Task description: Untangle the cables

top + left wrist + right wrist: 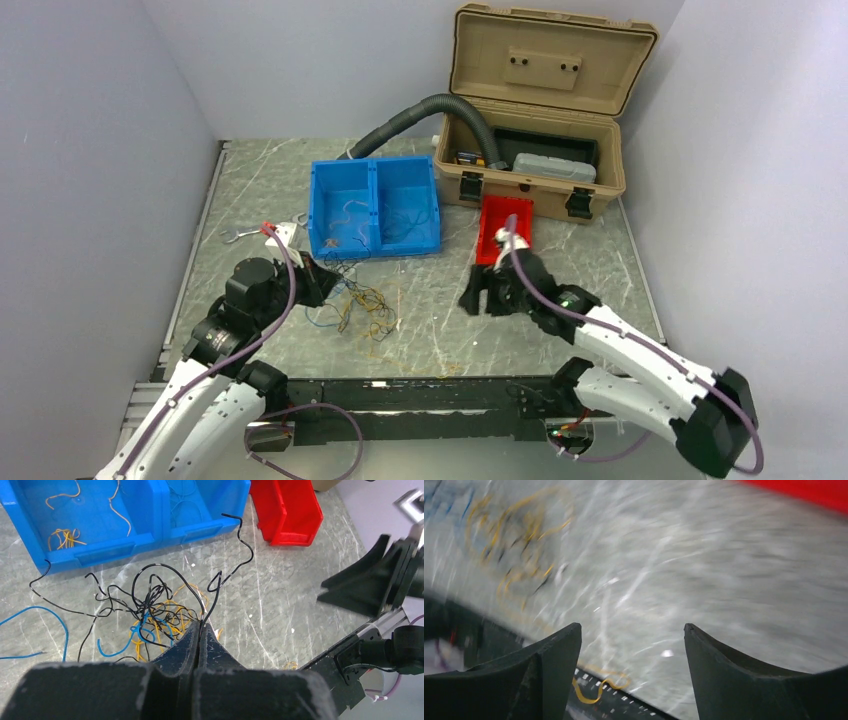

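The black cable and yellow loops are tangled. My right gripper must next go left in the top view and down onto the black cable among the loops.
A tangle of thin yellow, blue and black cables lies on the marbled table in front of the blue bin; it also shows in the left wrist view. My left gripper is shut on a black cable that rises from the jaws and curls toward the blue bin. In the top view the left gripper sits at the tangle's left edge. My right gripper is open and empty above bare table, right of the tangle; it also shows in the top view.
A blue two-compartment bin holds a few loose wires. A red bin stands to its right. An open tan case with a grey corrugated hose is at the back. A wrench lies far left. A yellow wire lies on the front rail.
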`<state>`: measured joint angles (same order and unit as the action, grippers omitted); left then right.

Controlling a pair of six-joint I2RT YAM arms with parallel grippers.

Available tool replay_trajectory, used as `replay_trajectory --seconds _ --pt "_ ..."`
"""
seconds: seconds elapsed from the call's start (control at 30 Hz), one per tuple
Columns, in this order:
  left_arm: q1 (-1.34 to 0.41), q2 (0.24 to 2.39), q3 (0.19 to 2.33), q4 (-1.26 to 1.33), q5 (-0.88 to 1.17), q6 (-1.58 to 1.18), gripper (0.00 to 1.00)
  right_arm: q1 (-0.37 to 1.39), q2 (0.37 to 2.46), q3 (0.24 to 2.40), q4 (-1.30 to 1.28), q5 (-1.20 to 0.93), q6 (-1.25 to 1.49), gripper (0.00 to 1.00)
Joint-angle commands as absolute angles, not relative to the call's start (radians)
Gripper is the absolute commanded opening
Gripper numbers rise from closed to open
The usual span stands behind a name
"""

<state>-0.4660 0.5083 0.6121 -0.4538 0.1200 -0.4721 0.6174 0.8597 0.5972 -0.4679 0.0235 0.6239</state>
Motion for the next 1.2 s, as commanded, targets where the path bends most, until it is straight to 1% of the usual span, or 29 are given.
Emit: replay_trajectory --seconds 0.0,0.07,0.2,0.37,0.43,0.53,0.63,0.8,0.93,1.0,1.07,1.17 --pt "-0.464 0.505 0.660 -0.439 0.120 -0.463 0.00 0.859 0.964 0.642 -0.315 -0.016 0.555 0.78" --pt "-0.464 0.502 0.658 -0.446 0.104 -0.470 0.00 0.943 1.081 0.691 -0.291 0.064 0.576 0.76" --pt "-0.465 0.494 0.657 -0.462 0.065 -0.485 0.00 1.055 1.275 0.765 -0.153 0.154 0.622 0.71" --pt "-0.464 0.488 0.656 -0.499 0.003 -0.495 0.00 1.149 1.542 0.921 -0.057 0.294 0.562 0.63" --pt "-0.464 0.488 0.657 -0.508 0.003 -0.491 0.00 1.162 1.617 0.963 -0.010 0.309 0.517 0.62" --pt "-0.464 0.492 0.659 -0.516 0.004 -0.484 0.00 1.167 1.681 0.992 0.097 0.302 0.457 0.62" --pt "-0.464 0.495 0.659 -0.514 0.003 -0.485 0.00 1.167 1.722 1.015 0.144 0.322 0.428 0.62" --pt "-0.464 0.499 0.645 -0.494 0.003 -0.500 0.00 1.167 1.833 1.096 0.111 0.412 0.415 0.58" --pt "-0.464 0.496 0.644 -0.482 0.003 -0.517 0.00 1.165 1.914 1.146 0.028 0.503 0.482 0.58" --pt "-0.464 0.491 0.644 -0.485 -0.012 -0.528 0.00 1.161 1.936 1.154 -0.030 0.557 0.536 0.54" --pt "-0.465 0.482 0.642 -0.489 -0.040 -0.538 0.00 1.151 1.944 1.153 -0.093 0.591 0.593 0.48" --pt "-0.465 0.464 0.636 -0.485 -0.057 -0.548 0.00 1.136 1.929 1.121 -0.115 0.586 0.626 0.43"
